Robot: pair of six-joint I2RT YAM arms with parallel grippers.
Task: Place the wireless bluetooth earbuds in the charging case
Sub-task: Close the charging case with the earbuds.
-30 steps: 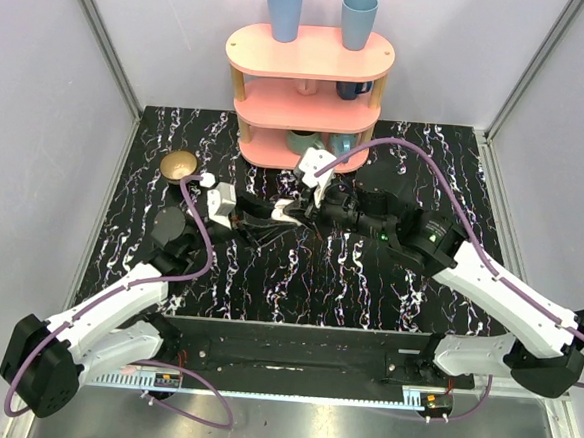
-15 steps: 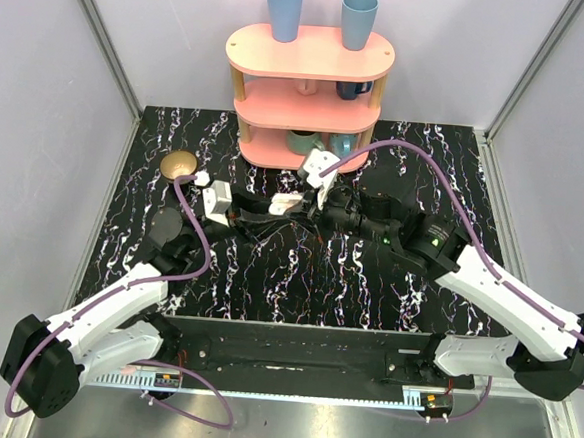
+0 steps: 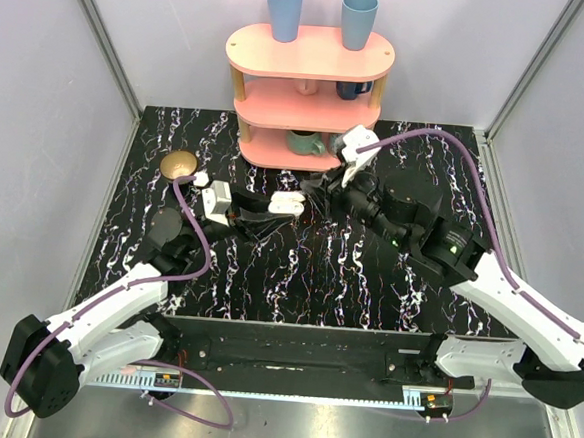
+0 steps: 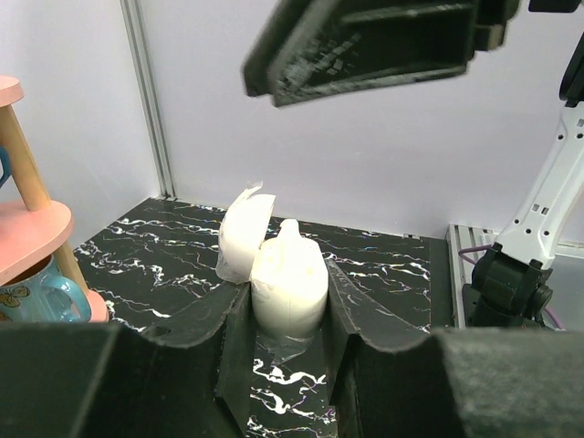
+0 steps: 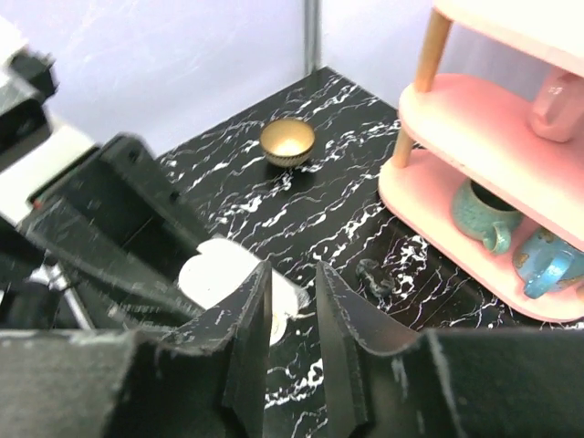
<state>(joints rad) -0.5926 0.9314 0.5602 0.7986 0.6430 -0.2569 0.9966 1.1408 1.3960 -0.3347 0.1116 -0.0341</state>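
My left gripper tilts downward next and lowers the charging case onto the bare tabletop before the shelf to release it, because the case hangs above the table.
My left gripper [image 3: 281,204] is shut on the white charging case [image 3: 291,202] and holds it high above the table's middle. In the left wrist view the case [image 4: 288,285] sits upright between my fingers [image 4: 196,319] with its lid [image 4: 243,230] swung open to the left. A small white tip rises from the case's top. My right gripper [image 3: 321,185] hangs apart from the case, near the shelf's foot, its jaws a little apart and empty. The case also shows below it in the right wrist view [image 5: 215,271]. No loose earbud shows on the table.
A pink three-tier shelf [image 3: 306,92] stands at the back with blue cups on top and mugs [image 5: 485,219] on its lower tiers. A gold bowl [image 3: 179,165] sits at the far left. A small dark scrap [image 5: 375,276] lies near the shelf's foot.
My right gripper has pulled away from the case, moving right and back toward the shelf. My left gripper has kept the case in about the same place.
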